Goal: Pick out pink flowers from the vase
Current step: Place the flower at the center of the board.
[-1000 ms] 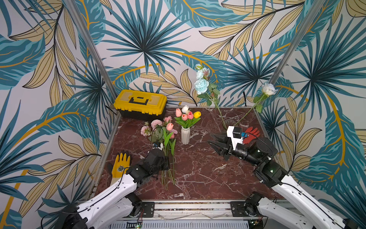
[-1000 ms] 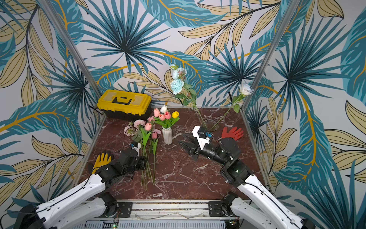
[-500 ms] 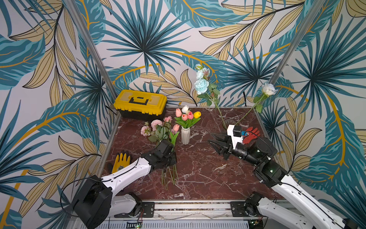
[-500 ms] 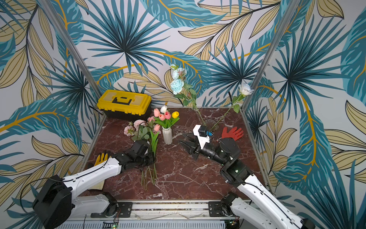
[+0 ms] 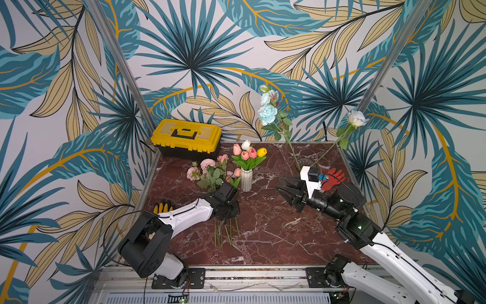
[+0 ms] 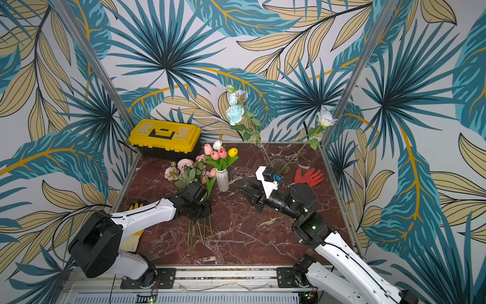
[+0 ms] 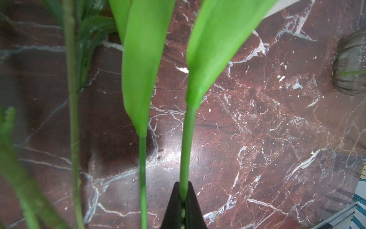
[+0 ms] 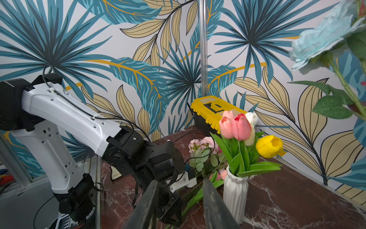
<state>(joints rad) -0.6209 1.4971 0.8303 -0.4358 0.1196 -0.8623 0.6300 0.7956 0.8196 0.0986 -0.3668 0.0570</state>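
Note:
My left gripper sinks slightly to the tabletop beside the lying stems next and opens to free the green stem (image 7: pixel 186 148), because its tulip is out of the vase.
A white ribbed vase (image 5: pixel 246 181) (image 8: pixel 235 190) stands mid-table holding pink flowers, tulips (image 5: pixel 244 154) (image 8: pixel 235 125), beside a white and a yellow tulip. More pink flowers (image 5: pixel 207 165) (image 6: pixel 184 163) lie on the table left of the vase, stems toward the front. My left gripper (image 5: pixel 228 210) (image 7: pixel 183 185) is low over those stems, shut on the green stem (image 7: pixel 186 148) of a pink tulip (image 5: pixel 237 172). To the right of the vase my right gripper (image 5: pixel 282 185) (image 8: pixel 179 183) stands open and holds nothing.
A clear glass vase (image 5: pixel 305 163) with pale blue and white roses (image 5: pixel 267 114) stands at the back right, with a red glove (image 5: pixel 332 177) beside it. A yellow toolbox (image 5: pixel 186 135) sits at the back left. A yellow glove (image 5: pixel 161 208) lies at the table's left edge.
My left gripper has moved right and toward the white vase, carrying the pink tulip with it. The right arm has barely moved.

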